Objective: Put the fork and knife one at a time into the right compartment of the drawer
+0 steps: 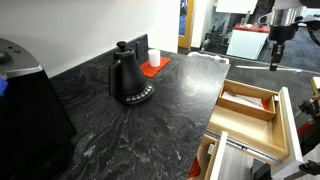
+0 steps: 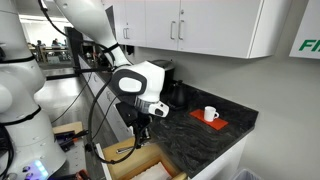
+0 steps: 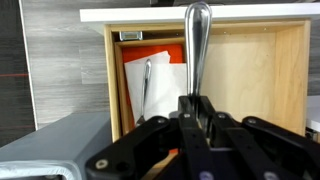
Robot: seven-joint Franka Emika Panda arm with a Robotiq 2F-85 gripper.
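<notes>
I next move my gripper down toward the left in the wrist view, over the white sheets. The sheets lie below it on that side, and another utensil rests there.
My gripper (image 3: 197, 110) is shut on the handle of a silver utensil (image 3: 197, 40). Only its rounded handle shows, so I cannot tell whether it is the fork or the knife. Below it lies the open light-wood drawer (image 3: 290, 60). The held handle hangs over the bare wooden compartment (image 3: 245, 75). The neighbouring compartment holds white and orange sheets with a second slim silver utensil (image 3: 146, 85) lying on them. In both exterior views the gripper (image 1: 277, 48) (image 2: 141, 133) hovers above the drawer (image 1: 250, 118) (image 2: 128, 163).
A black kettle (image 1: 128, 80) stands on the dark stone counter (image 1: 150, 130). A white cup on an orange mat (image 1: 153, 63) (image 2: 210, 115) sits near the wall. A grey surface (image 3: 50, 150) fills the wrist view's lower left corner.
</notes>
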